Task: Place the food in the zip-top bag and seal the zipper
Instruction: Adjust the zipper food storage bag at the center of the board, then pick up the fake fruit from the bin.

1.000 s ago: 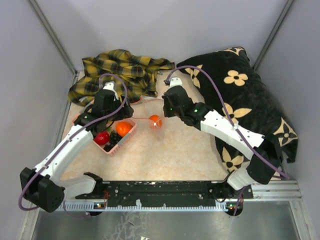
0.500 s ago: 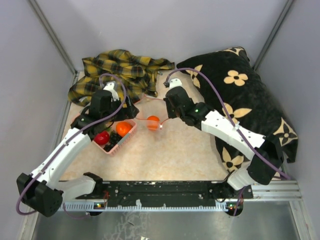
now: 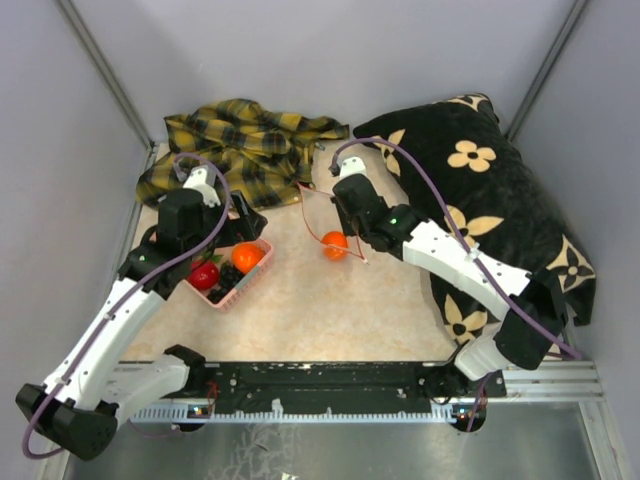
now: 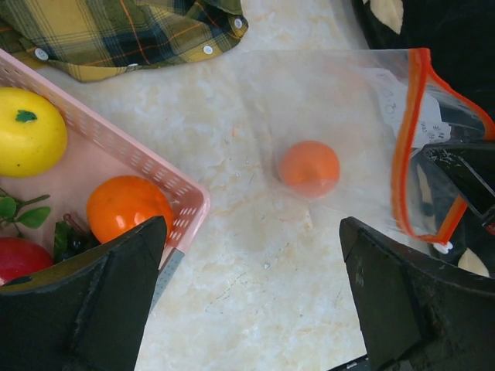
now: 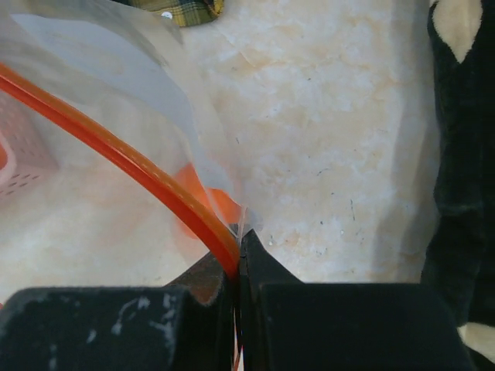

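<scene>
The orange sits uncovered in the basket corner nearest the bag, so next my left gripper moves toward the basket and down around that orange.
The clear zip-top bag hangs from my right gripper with one orange ball inside it. Its red zipper curves along the mouth, with a small white slider at the lower end. My right gripper is shut on the zipper strip at the bag's edge. The rest of the food sits in the pink basket: a yellow lemon, an orange, a red apple and a green leafy piece. My left gripper is open and empty between basket and bag.
A plaid shirt is crumpled at the back left, close behind the basket. A black pillow with cream flowers fills the right side under the right arm. Grey walls stand on three sides.
My left gripper has opened wider and drawn back to the left, away from the bag's mouth. The right gripper has carried the bag, with the orange ball in it, slightly right and nearer.
</scene>
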Motion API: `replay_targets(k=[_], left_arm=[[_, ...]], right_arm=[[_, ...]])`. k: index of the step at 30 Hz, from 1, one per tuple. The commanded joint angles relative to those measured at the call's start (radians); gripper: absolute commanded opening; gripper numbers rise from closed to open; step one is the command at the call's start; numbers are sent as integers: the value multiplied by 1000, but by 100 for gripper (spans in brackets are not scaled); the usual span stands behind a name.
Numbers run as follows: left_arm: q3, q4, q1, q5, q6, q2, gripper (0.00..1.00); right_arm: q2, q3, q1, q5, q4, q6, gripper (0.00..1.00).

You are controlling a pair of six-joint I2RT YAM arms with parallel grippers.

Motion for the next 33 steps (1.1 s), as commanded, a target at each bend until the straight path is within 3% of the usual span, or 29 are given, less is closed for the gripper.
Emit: replay_targets(k=[1, 9, 18, 27, 33], left_arm=[[-16, 21, 6, 37, -10, -11, 99], [-59, -33, 41, -82, -63, 35, 99], [-247, 106, 271, 146, -91, 105, 99], [-283, 193, 277, 216, -117, 236, 99], [-279, 244, 278, 176, -124, 292, 94]], right_arm=[[-6, 66, -9, 76, 14, -32, 0], [10, 91, -9, 135, -5, -37, 0], [24, 127, 14, 213, -37, -54, 0], [47, 152, 49, 256, -52, -61, 0], [60, 157, 57, 242, -52, -55, 0]])
